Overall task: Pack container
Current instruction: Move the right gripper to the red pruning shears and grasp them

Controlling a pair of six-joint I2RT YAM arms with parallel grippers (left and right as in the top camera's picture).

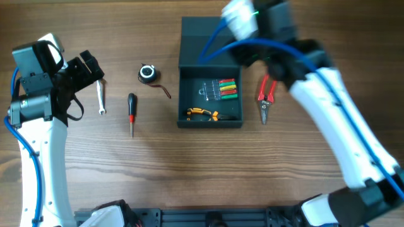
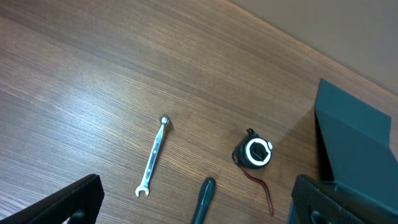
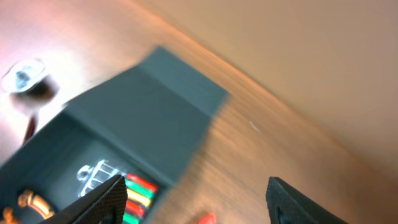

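The handle away from the box (image 1: 272,91) is next for my right gripper, which should move down and back onto it.
The dark teal-green container (image 1: 211,94) sits open at table centre, its lid (image 1: 202,41) laid flat behind it. Inside lie a clear case of coloured bits (image 1: 221,89) and an orange-and-black tool (image 1: 202,114). It also shows in the right wrist view (image 3: 143,115), blurred, and at the right edge of the left wrist view (image 2: 357,149). Red-handled pliers (image 1: 265,99) lie right of the box. A wrench (image 2: 153,155), a screwdriver (image 1: 131,113) and a tape measure (image 2: 253,153) lie left of it. My left gripper (image 2: 199,202) is open above these tools. My right gripper (image 3: 196,202) is open and empty above the pliers.
The table's far edge (image 2: 298,43) runs diagonally behind the tools in the left wrist view. The right arm (image 1: 341,126) reaches across the right side of the table. Bare wood lies in front of the box.
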